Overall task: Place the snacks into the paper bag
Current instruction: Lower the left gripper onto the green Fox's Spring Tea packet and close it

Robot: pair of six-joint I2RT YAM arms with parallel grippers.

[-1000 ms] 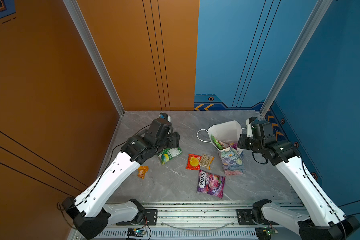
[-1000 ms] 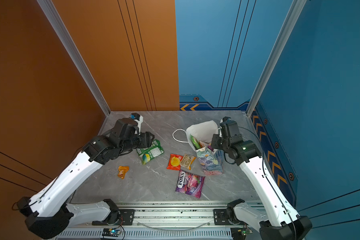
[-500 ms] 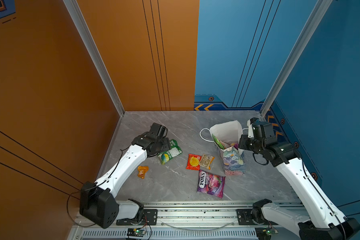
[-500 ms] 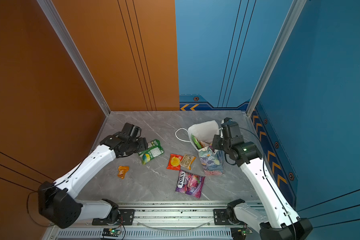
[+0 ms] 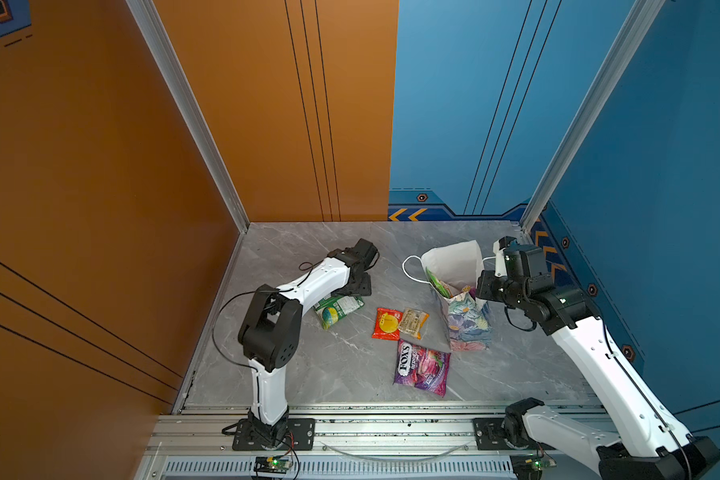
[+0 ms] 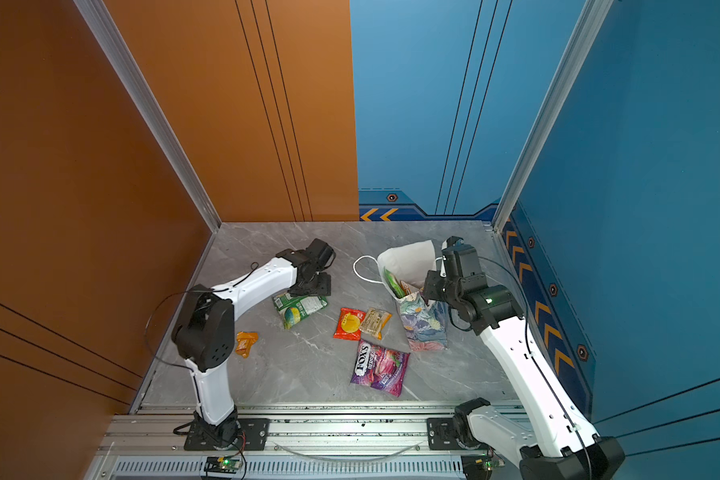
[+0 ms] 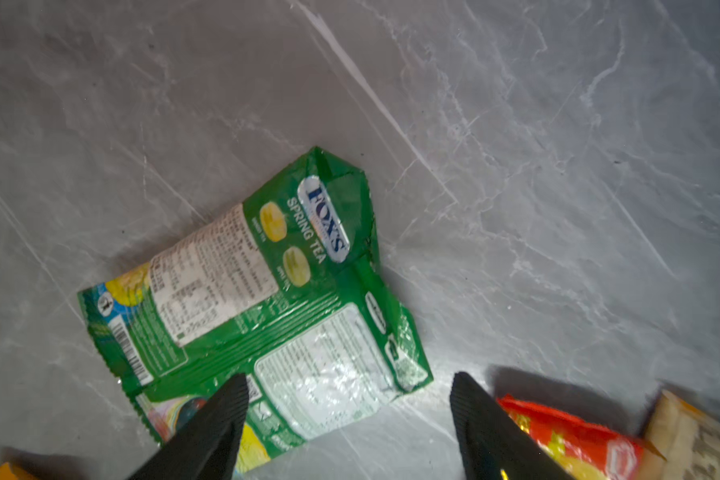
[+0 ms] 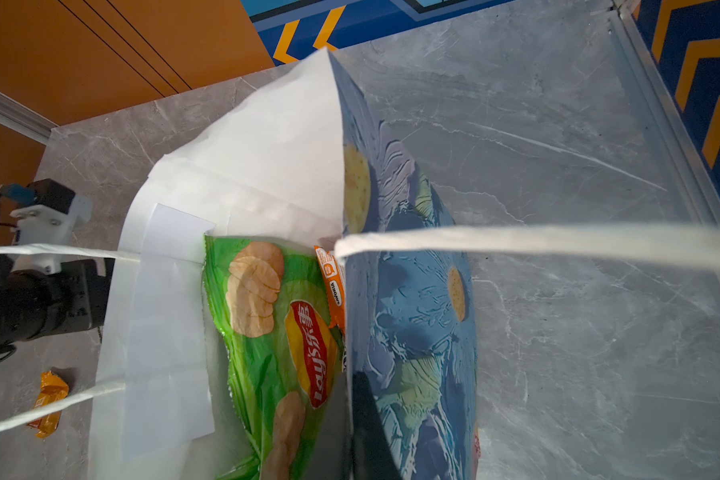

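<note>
Next, my left gripper lowers its open fingers astride the green packet's end nearest the red packet [image 5: 357,303] [image 7: 400,348]. That end of the green packet lies below, and its corner shows between the fingers.
The flowered paper bag [image 5: 468,324] [image 6: 425,328] stands upright at the right, mouth open, with a large green chip bag [image 8: 275,332] and an orange-edged packet inside. My right gripper [image 8: 352,386] is shut on the bag's near wall [image 8: 408,291], one dark finger on the printed outside. My left gripper [image 7: 348,378] hangs open low over the small green packet [image 7: 246,299] [image 5: 337,309], one fingertip above its corner. On the table lie a red packet with a yellow circle [image 5: 387,324], a tan bar [image 5: 412,322], a purple packet [image 5: 422,368] and an orange packet [image 6: 246,343].
The bag's white cord handles [image 5: 410,270] loop out toward the left arm, and one handle [image 8: 558,245] stretches across the right wrist view. Orange and blue walls close in the grey marble table [image 5: 329,374]. A metal rail [image 5: 391,428] runs along the front edge.
My left arm has folded its elbow back and lowered its gripper close over the small green packet, with the jaws spreading wider. The right gripper and the paper bag have stayed put.
</note>
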